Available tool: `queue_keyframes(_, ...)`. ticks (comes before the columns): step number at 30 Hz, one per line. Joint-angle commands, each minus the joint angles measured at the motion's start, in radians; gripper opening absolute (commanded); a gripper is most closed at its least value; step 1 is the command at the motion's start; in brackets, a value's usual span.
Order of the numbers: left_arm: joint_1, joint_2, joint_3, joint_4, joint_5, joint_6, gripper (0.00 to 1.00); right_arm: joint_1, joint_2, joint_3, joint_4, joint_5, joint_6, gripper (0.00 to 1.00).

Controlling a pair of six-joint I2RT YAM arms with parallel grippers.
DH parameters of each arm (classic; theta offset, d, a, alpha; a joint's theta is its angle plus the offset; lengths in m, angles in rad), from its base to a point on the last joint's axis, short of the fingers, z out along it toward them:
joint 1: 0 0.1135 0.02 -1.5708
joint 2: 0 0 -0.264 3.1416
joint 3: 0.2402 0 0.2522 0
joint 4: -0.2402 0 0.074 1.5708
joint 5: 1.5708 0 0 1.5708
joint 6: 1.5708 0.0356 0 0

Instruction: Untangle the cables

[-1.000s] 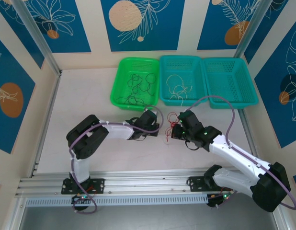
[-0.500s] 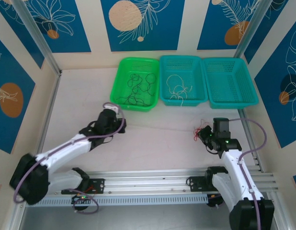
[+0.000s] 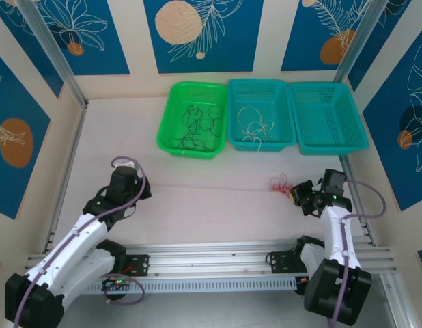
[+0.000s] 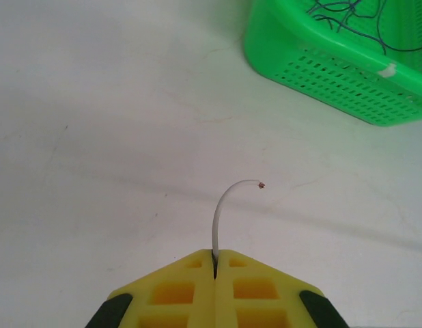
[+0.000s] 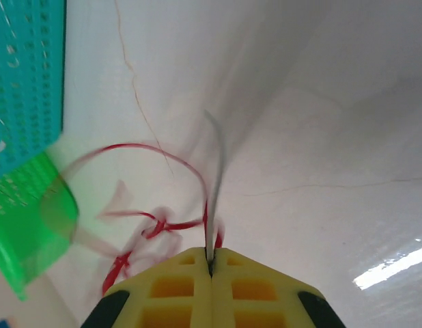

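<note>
The red tangle sits bunched by my right gripper, clear of this end of the white cable. So my left gripper should move sideways away from the red tangle and let go of the thin white cable [image 3: 255, 123].
My left gripper [image 4: 216, 257] is shut on a thin white cable [image 4: 220, 212], whose short free end curls up and to the right above the table. In the top view the left gripper [image 3: 144, 192] is at the near left. My right gripper [image 5: 211, 263] is shut on a pale cable [image 5: 215, 179] with a red cable [image 5: 171, 225] tangled at the jaws. From above, the right gripper [image 3: 297, 194] sits at the near right, and the red cable [image 3: 278, 183] bunches just left of it. More black cables [image 3: 197, 123] and a white cable [image 3: 255, 123] lie in the baskets.
Three baskets stand in a row at the back: a green basket [image 3: 166, 126], a teal basket [image 3: 261, 83] beside it and a second teal basket [image 3: 327, 85] on the right. The green basket [image 4: 320, 65] is ahead and to the right of the left gripper. Metal rails run along the near edge.
Both arms have swung apart from the table's middle. The left gripper went left and nearer, the right gripper went right, carrying the red tangle with it.
</note>
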Motion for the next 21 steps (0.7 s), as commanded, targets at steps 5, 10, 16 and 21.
queue_keyframes(5,0.172,-0.096,-0.046,-0.136,-0.217,-0.047,0.00,-0.189,-0.036,0.043,0.004,0.123,-0.072,0.00)
queue_keyframes(10,0.183,-0.069,-0.085,-0.033,-0.080,-0.022,0.00,-0.074,-0.021,0.006,0.077,0.036,-0.089,0.00)
queue_keyframes(16,0.183,-0.074,-0.119,0.039,0.004,-0.012,0.34,0.239,-0.025,0.035,0.085,0.021,-0.081,0.00)
queue_keyframes(21,0.181,-0.179,-0.086,0.053,0.057,0.060,0.66,0.369,-0.109,0.141,0.036,0.055,-0.070,0.00)
